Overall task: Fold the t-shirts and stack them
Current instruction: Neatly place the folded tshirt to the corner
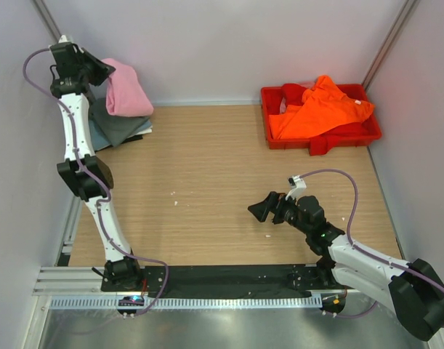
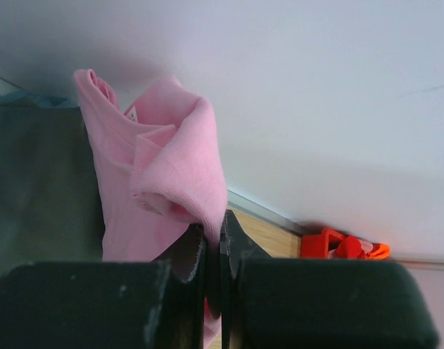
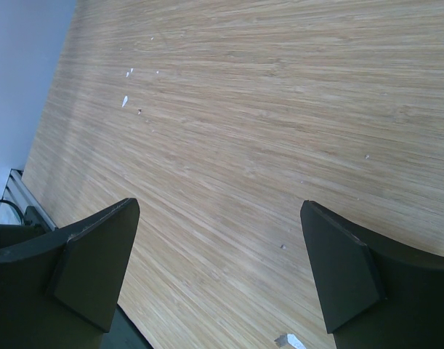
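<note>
I will next move my left gripper back and down toward the side, over the dark grey t-shirt (image 2: 40,182), which shows bare beside the pink t-shirt, and then open it.
The light pink t-shirt (image 1: 127,91) hangs bunched from my left gripper (image 1: 104,71) at the far left corner, above the folded dark grey t-shirt (image 1: 118,125) and pale blue-grey t-shirt (image 1: 99,137). In the left wrist view my left gripper (image 2: 214,234) is shut on a fold of the pink t-shirt (image 2: 156,174); the dark grey t-shirt (image 2: 40,182) lies to the left. The bright orange t-shirt (image 1: 320,105) lies crumpled in the red tray (image 1: 280,138). My right gripper (image 1: 259,211) is open and empty above the table, near the front; its fingers (image 3: 98,262) frame bare wood.
The red tray stands at the far right against the back wall and shows small in the left wrist view (image 2: 327,242). White walls close in on three sides. A black strip (image 1: 229,276) runs along the table's near edge. Small white specks (image 1: 174,195) lie on the wood.
</note>
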{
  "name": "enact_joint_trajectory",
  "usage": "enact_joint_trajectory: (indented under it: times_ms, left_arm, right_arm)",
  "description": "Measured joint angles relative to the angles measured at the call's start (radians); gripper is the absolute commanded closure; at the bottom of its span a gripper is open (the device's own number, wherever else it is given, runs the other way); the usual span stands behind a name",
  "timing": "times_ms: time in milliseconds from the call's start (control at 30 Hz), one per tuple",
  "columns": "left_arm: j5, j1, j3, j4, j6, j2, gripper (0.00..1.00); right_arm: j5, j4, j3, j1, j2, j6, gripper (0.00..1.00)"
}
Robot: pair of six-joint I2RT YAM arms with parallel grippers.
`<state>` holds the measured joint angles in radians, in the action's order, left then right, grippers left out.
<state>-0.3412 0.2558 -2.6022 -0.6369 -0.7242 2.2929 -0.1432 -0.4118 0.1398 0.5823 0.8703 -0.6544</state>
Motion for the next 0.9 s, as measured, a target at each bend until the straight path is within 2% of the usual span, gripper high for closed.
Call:
enact_joint_trajectory:
  times_ms: [333,667,900]
  left_arm:
    - [0.009,0.050,0.059,-0.017,0.040,-0.009,0.95]
    - [0.119,0.067,0.080,-0.094,0.182,-0.010,0.94]
    - [0.217,0.082,0.088,-0.136,0.252,-0.010,0.90]
  right_arm:
    - [0.000,0.000,0.000,0.000,0.000,0.000,0.00]
    - [0.000,0.000,0.000,0.000,0.000,-0.003,0.00]
    - [0.000,0.000,0.000,0.000,0.000,-0.003,0.00]
